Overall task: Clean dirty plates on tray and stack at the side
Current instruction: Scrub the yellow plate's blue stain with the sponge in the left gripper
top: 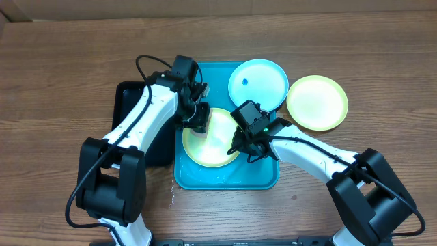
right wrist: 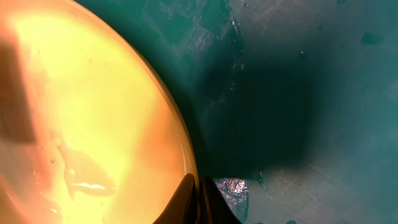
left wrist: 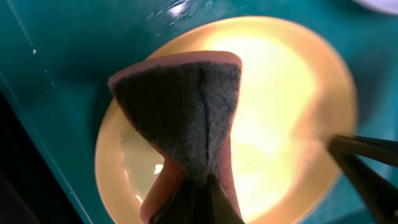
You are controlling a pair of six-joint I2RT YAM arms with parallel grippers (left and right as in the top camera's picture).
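I will lift my left gripper off the plate, then lower it into the black tray [left wrist: 25,180], which is to its left in the overhead view, and let go of the sponge [left wrist: 186,118].
A yellow-green plate [top: 217,140] lies wet inside the turquoise tray [top: 205,179]. My left gripper [top: 196,123] is shut on a pink sponge [left wrist: 186,118] with a dark scouring face, folded and held over the plate's [left wrist: 280,106] left half. On the plate's right rim my right gripper [top: 240,147] is shut, one jaw inside the rim and one outside, as the right wrist view shows at the plate [right wrist: 93,112] edge. A light blue plate [top: 258,83] rests at the tray's far right corner. Another yellow-green plate [top: 317,102] sits on the table to its right.
A black tray [top: 130,102] lies left of the turquoise one, under my left arm. Water films the turquoise tray floor [right wrist: 298,62] beside the plate. Wooden tabletop [top: 61,75] surrounds everything.
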